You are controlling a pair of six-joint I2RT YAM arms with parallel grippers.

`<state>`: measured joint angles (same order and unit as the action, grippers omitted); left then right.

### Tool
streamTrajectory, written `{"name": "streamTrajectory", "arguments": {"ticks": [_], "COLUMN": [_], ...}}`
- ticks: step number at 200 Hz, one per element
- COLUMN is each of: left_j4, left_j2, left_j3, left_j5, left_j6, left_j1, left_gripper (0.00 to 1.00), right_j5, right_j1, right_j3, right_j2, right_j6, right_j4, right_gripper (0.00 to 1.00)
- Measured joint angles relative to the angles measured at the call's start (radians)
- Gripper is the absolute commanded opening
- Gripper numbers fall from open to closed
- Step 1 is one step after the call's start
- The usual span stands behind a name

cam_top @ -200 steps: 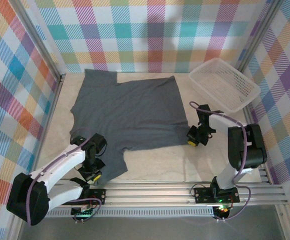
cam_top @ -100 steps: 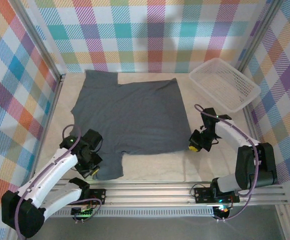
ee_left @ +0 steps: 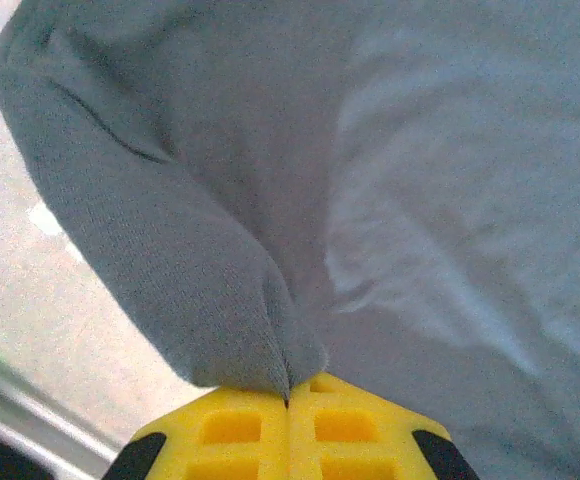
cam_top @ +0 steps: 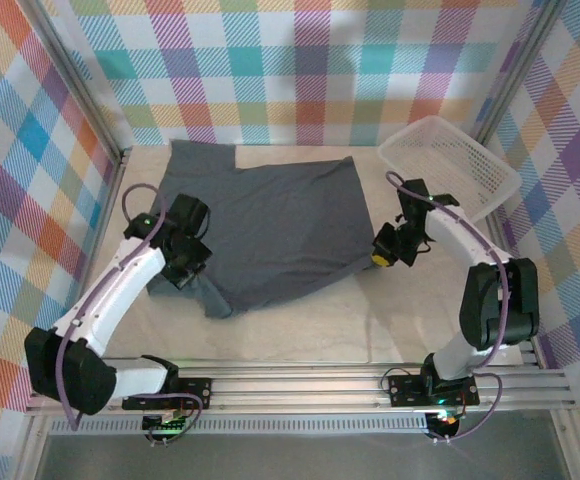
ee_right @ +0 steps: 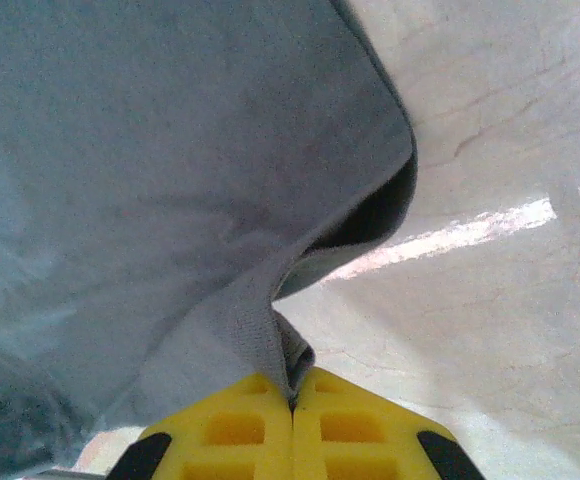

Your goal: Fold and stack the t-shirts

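Observation:
The cloth beyond the lifted near edge lies spread, so my left gripper will next carry its pinched cloth outward over the shirt's flat body (cam_top: 226,214) (ee_left: 410,170) and let go of it there.
One dark slate-grey t-shirt (cam_top: 270,225) lies across the back half of the table, its near edge lifted and bunched. My left gripper (cam_top: 192,270) is shut on the shirt's near-left part; in the left wrist view the cloth (ee_left: 270,200) is pinched between the yellow fingertips (ee_left: 230,425). My right gripper (cam_top: 381,256) is shut on the shirt's near-right corner. In the right wrist view the grey hem (ee_right: 280,340) runs into the closed yellow fingertips (ee_right: 350,425), with the corner curling above the table.
A white lattice basket (cam_top: 448,168) stands at the back right, close behind the right arm. Checked walls enclose the table (cam_top: 370,320) on three sides. A metal rail (cam_top: 300,385) runs along the near edge.
Both grippers have carried the shirt's near edge away from the front rail toward the back. The left arm swung furthest, pulling the near-left part inward over the shirt.

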<state>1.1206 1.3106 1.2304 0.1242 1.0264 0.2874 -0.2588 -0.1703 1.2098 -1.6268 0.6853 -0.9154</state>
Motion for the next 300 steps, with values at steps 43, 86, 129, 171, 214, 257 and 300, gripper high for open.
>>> {"name": "streamTrajectory", "arguments": {"ticks": [43,86,129,171,214,257,300], "left_j4": [-0.062,-0.083,-0.109,-0.130,-0.182,-0.230,-0.261], "left_j2": [0.082,0.128,0.159,0.187,0.221,0.278,0.356], "left_j3": [0.114,0.164,0.199,0.201,0.201,0.225,0.257], "left_j5": [-0.002,-0.003,-0.002,-0.002,-0.004,-0.019,-0.030], "left_j6": [-0.070,-0.113,-0.142,-0.169,-0.195,-0.221,-0.240], "left_j1": [-0.109,-0.181,-0.226,-0.271,-0.288,-0.296,-0.309], "left_gripper": [0.00,0.00,0.00,0.00,0.00,0.00,0.00], "right_j5": [0.019,0.042,0.069,0.090,0.091,0.091,0.089], "right_j1": [0.000,0.000,0.000,0.000,0.000,0.000,0.000], "right_j3": [0.116,0.263,0.359,0.414,0.475,0.507,0.546], "right_j2": [-0.106,-0.209,-0.307,-0.367,-0.409,-0.431,-0.481], "right_j6": [0.021,0.033,0.033,0.034,0.033,0.034,0.034], "right_j4": [0.006,0.011,0.012,0.007,0.001,-0.004,-0.006], "right_gripper": [0.00,0.00,0.00,0.00,0.00,0.00,0.00]}}
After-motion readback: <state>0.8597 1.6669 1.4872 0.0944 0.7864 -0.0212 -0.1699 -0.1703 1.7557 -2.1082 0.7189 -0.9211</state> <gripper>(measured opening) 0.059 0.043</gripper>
